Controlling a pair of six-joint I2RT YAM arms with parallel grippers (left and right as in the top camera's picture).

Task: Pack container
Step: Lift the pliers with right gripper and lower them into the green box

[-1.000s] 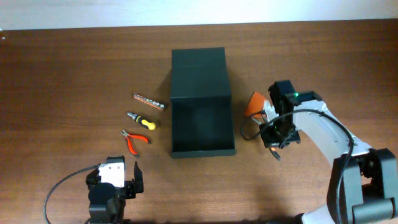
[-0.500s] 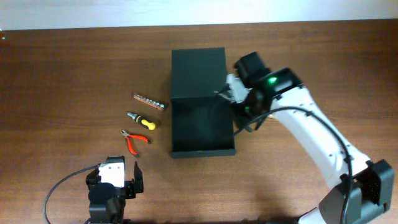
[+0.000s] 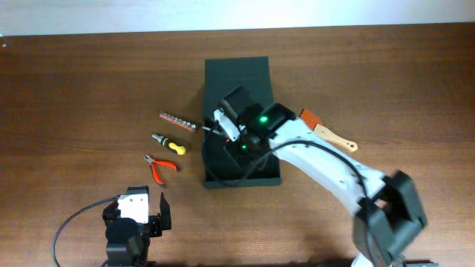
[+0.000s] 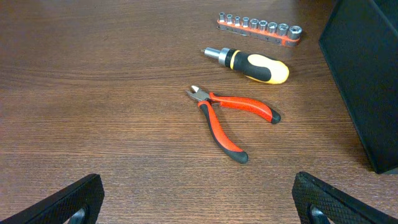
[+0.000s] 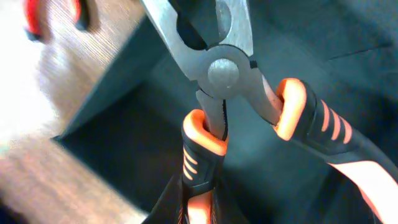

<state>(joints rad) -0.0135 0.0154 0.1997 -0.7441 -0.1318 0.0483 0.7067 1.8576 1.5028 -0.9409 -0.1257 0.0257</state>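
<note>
The container's open inside is below my right gripper, with clear space under the pliers. So my right gripper should next lower the pliers between the container's sides and let them go.
The dark green container (image 3: 237,74) stands open at the table's middle, its flap lid lying back; its side shows in the left wrist view (image 4: 367,74). My right gripper (image 3: 236,147) is over the container's open inside and is shut on one handle of orange-and-black pliers (image 5: 224,74), whose steel head points away from the wrist. The container's dark interior (image 5: 118,143) lies below them. My left gripper (image 3: 141,216) is open and empty near the front edge, its dark fingers (image 4: 74,199) wide apart.
Left of the container lie a socket bit strip (image 3: 179,121), a yellow-and-black screwdriver (image 3: 169,144) and red pliers (image 3: 159,167). An orange scraper with a wooden handle (image 3: 326,132) lies right of the container.
My right arm has swung left from beside the container to over its inside, carrying the orange pliers. The orange scraper now lies uncovered. The left arm has not moved.
</note>
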